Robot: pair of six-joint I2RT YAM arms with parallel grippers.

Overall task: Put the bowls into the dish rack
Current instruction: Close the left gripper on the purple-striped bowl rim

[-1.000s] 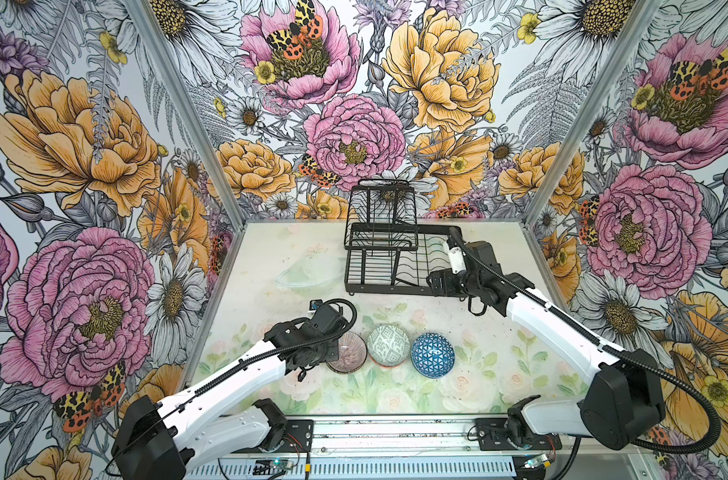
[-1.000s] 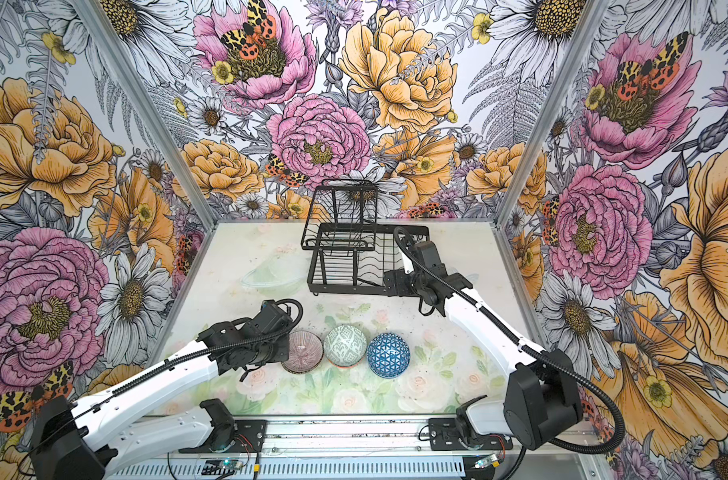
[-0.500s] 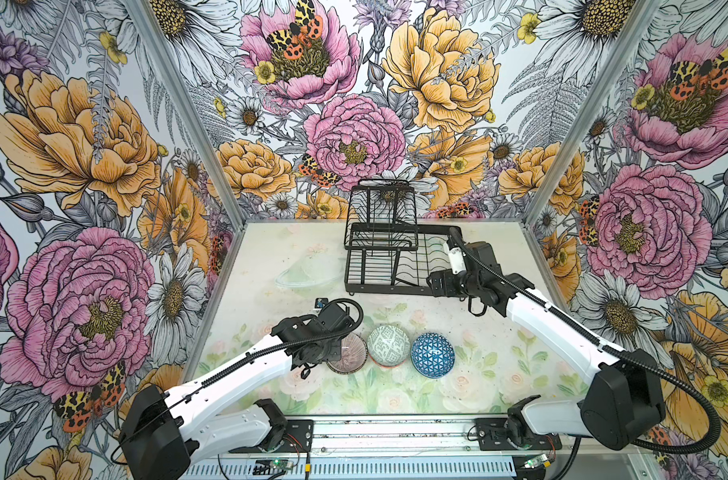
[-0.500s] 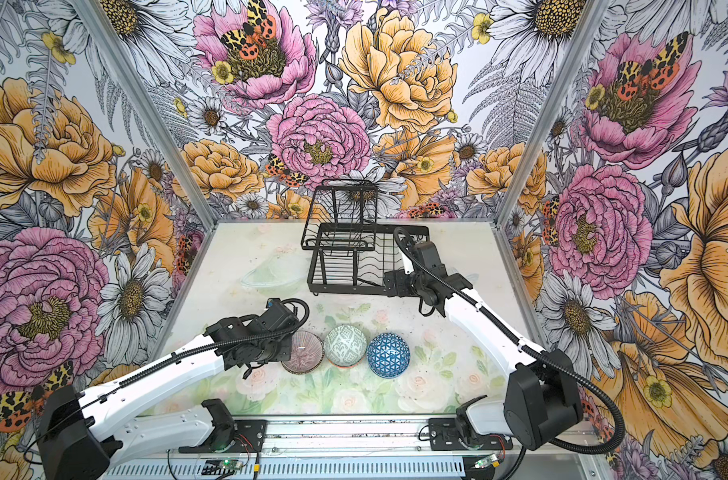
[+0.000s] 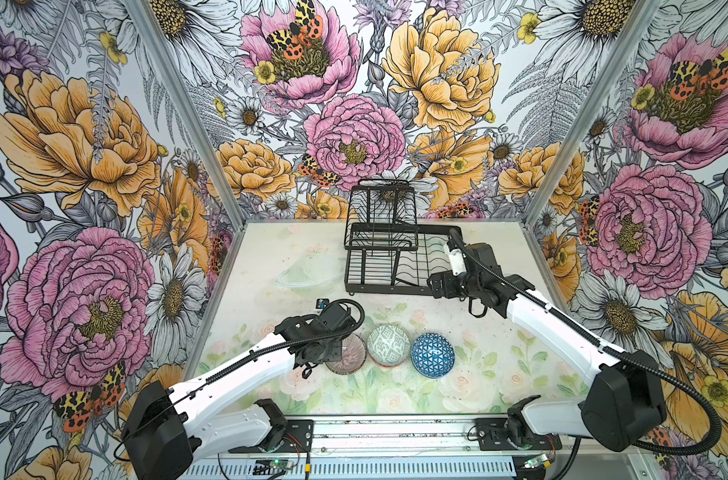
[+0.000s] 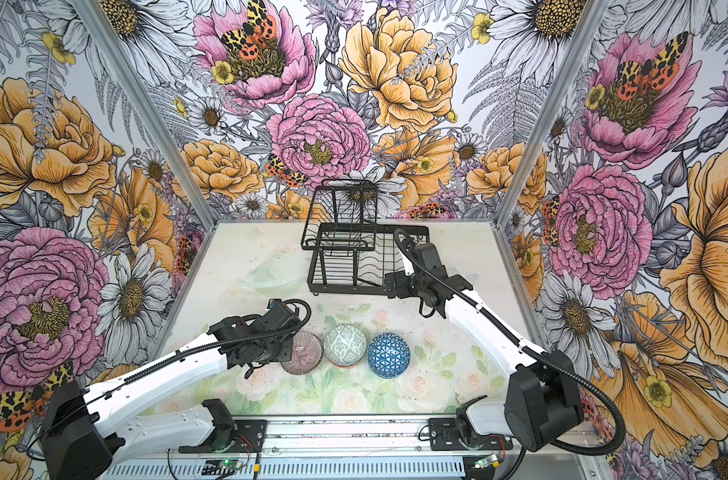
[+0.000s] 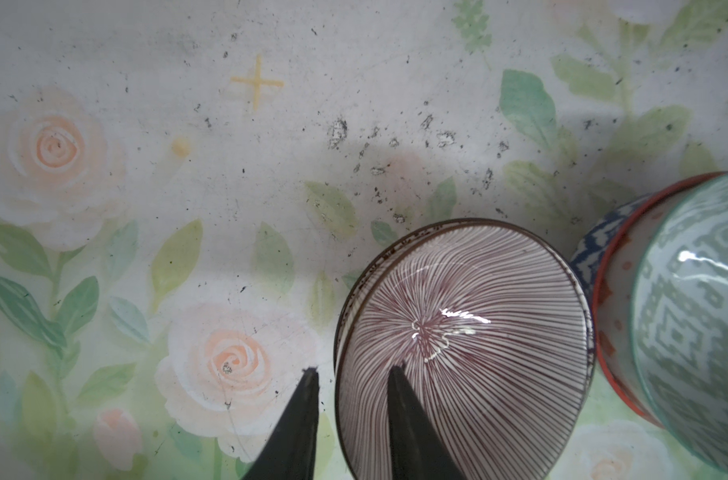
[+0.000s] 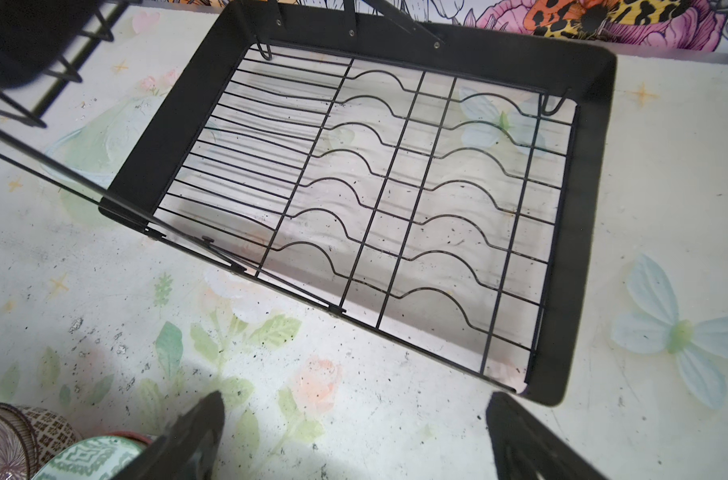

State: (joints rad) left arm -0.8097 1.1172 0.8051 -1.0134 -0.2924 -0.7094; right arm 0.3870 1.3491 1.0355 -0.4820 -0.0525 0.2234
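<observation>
Next, my left gripper lowers a little and closes on the pink-lined bowl's rim (image 7: 339,400), since that rim lies just below, between its open fingers.
Three bowls stand in a row near the table's front in both top views: pink-lined (image 5: 349,353), grey-green (image 5: 388,345), blue-triangled (image 5: 433,355). In the left wrist view the pink-lined bowl (image 7: 478,324) sits nested in another bowl. The grey-green bowl (image 7: 694,316) sits in an orange-rimmed one (image 7: 609,299). My left gripper (image 7: 351,372) is open and straddles the pink-lined bowl's rim, one finger inside, one outside, neither touching. The black wire dish rack (image 5: 387,289) stands at the back, with no bowls in it (image 8: 154,158). My right gripper (image 8: 354,428) hangs open over the table at the rack's front right corner.
The rack's raised basket tier (image 5: 381,208) sits at its back left. Flowered walls close the table on the left, back and right. A metal rail (image 5: 395,432) with both arm bases runs along the front edge.
The left arm has edged slightly at the pink-lined bowl. The right arm and the bowls have not moved.
</observation>
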